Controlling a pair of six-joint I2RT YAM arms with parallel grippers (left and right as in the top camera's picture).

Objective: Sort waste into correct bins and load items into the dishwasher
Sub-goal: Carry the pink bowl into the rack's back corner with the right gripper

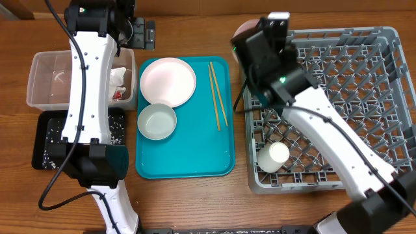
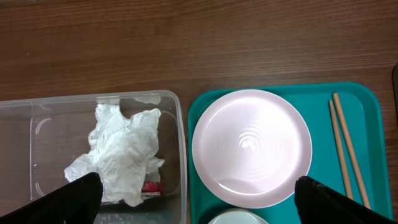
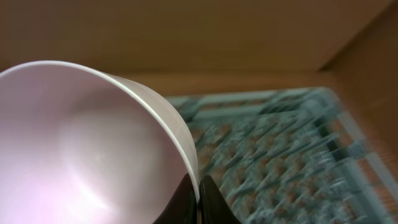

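The bowl hangs outside the rack, so the robot's right gripper will next move down with a turn over the rack's far corner by the teal tray and let go of the bowl's rim.
My right gripper point(image 3: 198, 190) is shut on the rim of a white bowl point(image 3: 87, 143), held at the far left corner of the grey dish rack point(image 1: 364, 39); the bowl shows just beyond the wrist point(image 1: 246, 28). A small white cup point(image 1: 273, 157) lies in the rack. My left gripper point(image 2: 196, 202) is open and empty over the clear tub's point(image 2: 37, 112) right edge. The tub holds the crumpled napkin point(image 2: 124, 152) and red wrapper point(image 2: 151, 186). On the teal tray point(image 1: 195, 156) are a white plate point(image 1: 168, 81), a white bowl point(image 1: 156, 121) and chopsticks point(image 1: 217, 95). The black tray point(image 1: 45, 140) holds rice grains.
The left arm point(image 1: 91, 97) stretches over the black tray and the tub's right side. The right arm point(image 1: 331, 143) crosses the rack's near half. Bare wooden table point(image 1: 195, 201) lies along the front edge.
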